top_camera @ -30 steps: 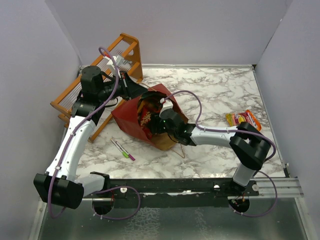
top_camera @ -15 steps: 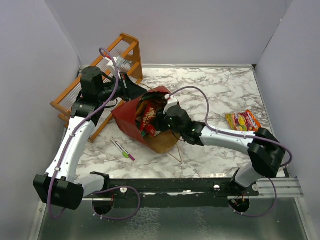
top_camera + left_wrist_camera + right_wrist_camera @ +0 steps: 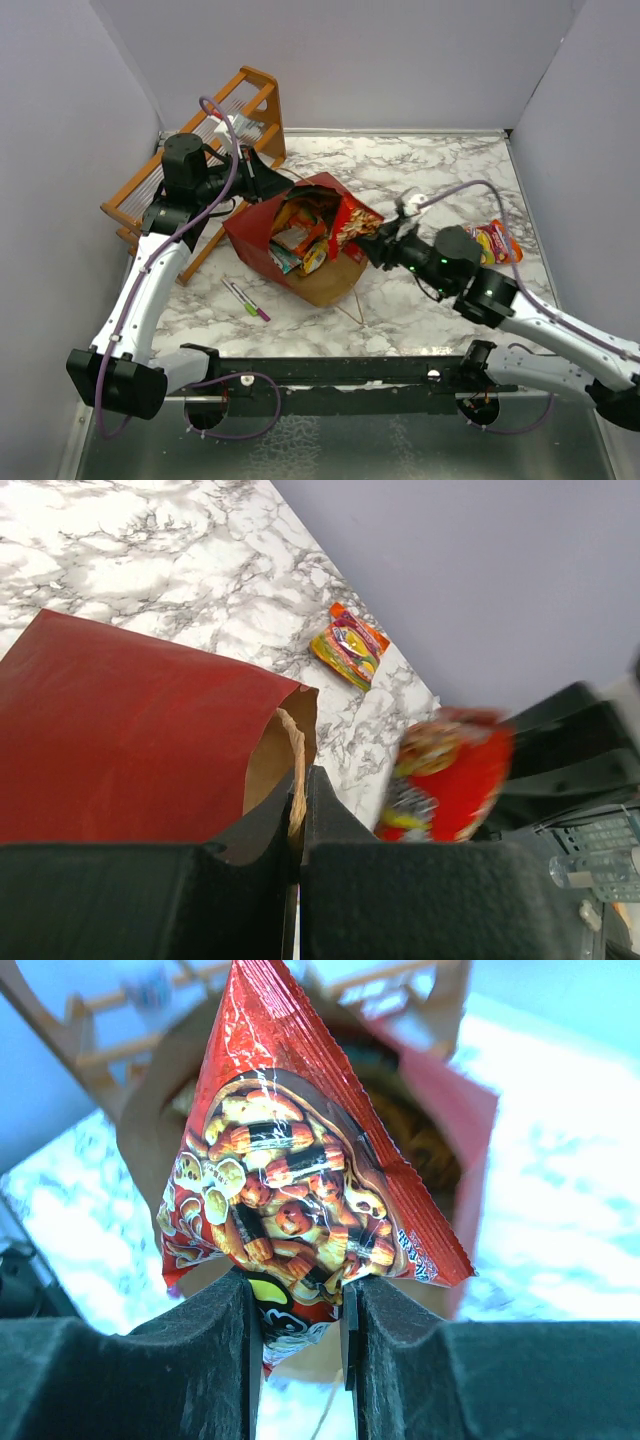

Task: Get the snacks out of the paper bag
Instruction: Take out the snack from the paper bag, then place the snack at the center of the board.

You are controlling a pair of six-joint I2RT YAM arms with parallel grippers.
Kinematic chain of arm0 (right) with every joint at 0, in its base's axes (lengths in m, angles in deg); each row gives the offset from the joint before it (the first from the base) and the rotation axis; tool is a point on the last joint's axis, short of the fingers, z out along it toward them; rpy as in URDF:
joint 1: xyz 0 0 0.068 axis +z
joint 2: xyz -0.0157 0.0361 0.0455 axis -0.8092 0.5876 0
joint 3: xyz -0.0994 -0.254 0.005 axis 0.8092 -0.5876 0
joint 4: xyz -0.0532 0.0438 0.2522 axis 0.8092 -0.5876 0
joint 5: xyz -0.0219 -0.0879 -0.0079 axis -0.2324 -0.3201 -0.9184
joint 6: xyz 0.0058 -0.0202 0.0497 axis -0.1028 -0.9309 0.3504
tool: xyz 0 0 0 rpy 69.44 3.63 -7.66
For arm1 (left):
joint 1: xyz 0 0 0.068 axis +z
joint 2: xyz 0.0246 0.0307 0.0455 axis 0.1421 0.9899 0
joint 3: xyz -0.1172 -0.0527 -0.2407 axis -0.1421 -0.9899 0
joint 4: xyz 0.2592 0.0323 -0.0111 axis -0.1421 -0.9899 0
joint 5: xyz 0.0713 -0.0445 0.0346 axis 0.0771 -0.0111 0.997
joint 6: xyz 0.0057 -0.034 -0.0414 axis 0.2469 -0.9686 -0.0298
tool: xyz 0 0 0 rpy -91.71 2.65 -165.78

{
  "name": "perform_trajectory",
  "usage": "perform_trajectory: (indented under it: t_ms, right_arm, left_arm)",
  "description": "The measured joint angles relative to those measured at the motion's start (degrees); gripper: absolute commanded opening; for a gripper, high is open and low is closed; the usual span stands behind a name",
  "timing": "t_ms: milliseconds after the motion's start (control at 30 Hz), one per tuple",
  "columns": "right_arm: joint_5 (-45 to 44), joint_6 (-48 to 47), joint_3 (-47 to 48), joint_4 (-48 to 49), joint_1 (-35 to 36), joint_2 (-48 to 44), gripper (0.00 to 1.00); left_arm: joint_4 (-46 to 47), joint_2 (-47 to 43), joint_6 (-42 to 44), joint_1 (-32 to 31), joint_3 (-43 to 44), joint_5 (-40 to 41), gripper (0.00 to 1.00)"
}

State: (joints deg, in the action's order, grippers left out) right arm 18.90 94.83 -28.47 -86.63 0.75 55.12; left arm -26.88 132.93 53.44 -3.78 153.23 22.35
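Observation:
My right gripper will next swing over, lower and release, since the orange and yellow packet's near edge (image 3: 489, 257) lies below, rightward in the top view, clear of the bag (image 3: 258, 238).
The dark red paper bag (image 3: 258, 238) lies on its side on the marble table, mouth toward the right, with several snacks (image 3: 298, 240) inside. My left gripper (image 3: 268, 182) is shut on the bag's tan handle (image 3: 295, 770) at the top rim and holds the mouth open. My right gripper (image 3: 374, 245) is shut on a red snack packet (image 3: 355, 225) just outside the bag's mouth; it fills the right wrist view (image 3: 290, 1190) and shows blurred in the left wrist view (image 3: 450, 775). An orange and yellow snack packet (image 3: 487, 239) lies on the table at the right, also in the left wrist view (image 3: 347, 645).
An orange wooden rack (image 3: 205, 140) stands at the back left behind the bag. Green and pink markers (image 3: 246, 298) lie on the table in front of the bag. Grey walls close the left, back and right sides.
My right gripper has pulled back to the right out of the bag, bringing the red snack packet with it. The left gripper has kept its hold on the handle.

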Motion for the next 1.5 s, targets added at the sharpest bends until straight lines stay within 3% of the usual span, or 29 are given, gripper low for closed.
perform_trajectory:
  t_ms: [133,200,400,467,600,733,967,1100,1267,1500]
  right_arm:
    - [-8.00,-6.14,0.83,-0.11,0.04,-9.88,0.26]
    - [-16.85,-8.26,1.44,1.20,0.04,-12.07,0.26]
    - [-43.43,-14.03,-2.05,9.92,-1.46,-9.22,0.26]
    - [-47.50,-11.91,-3.82,8.96,-4.44,-6.95,0.26]
    - [-44.70,0.74,-6.10,-0.90,-18.86,-1.16,0.25]
    - [-35.65,12.02,-7.50,-7.30,-32.61,1.05,0.25]
    - [-17.68,26.80,-14.19,-10.08,-45.83,1.62,0.24]
    - [-13.07,31.76,-18.86,-12.68,-53.42,-0.02,0.24]
    - [-14.82,34.16,-18.34,-17.73,-55.84,-2.86,0.24]
    - [-23.65,35.17,-14.47,-20.94,-57.20,-5.25,0.25]
  left_arm:
    - [-0.02,0.48,0.26,0.00,0.20,0.20,0.00]
    - [-0.04,0.79,0.37,0.00,0.24,0.37,0.00]
    - [-0.44,0.96,0.44,0.00,0.35,0.59,0.00]
    - [-0.57,0.96,0.61,0.00,0.35,0.61,0.00]
    - [-1.22,0.94,0.81,0.00,0.35,0.74,0.00]
    - [-1.68,0.94,0.83,0.00,0.37,0.74,0.00]
    - [-2.16,0.94,0.85,0.00,0.37,0.74,0.00]
    - [-2.34,0.74,0.98,0.00,0.37,0.74,0.00]
    - [-3.34,0.63,1.53,0.00,0.59,0.74,0.00]
    - [-3.63,0.68,2.36,0.00,1.77,0.68,0.00]
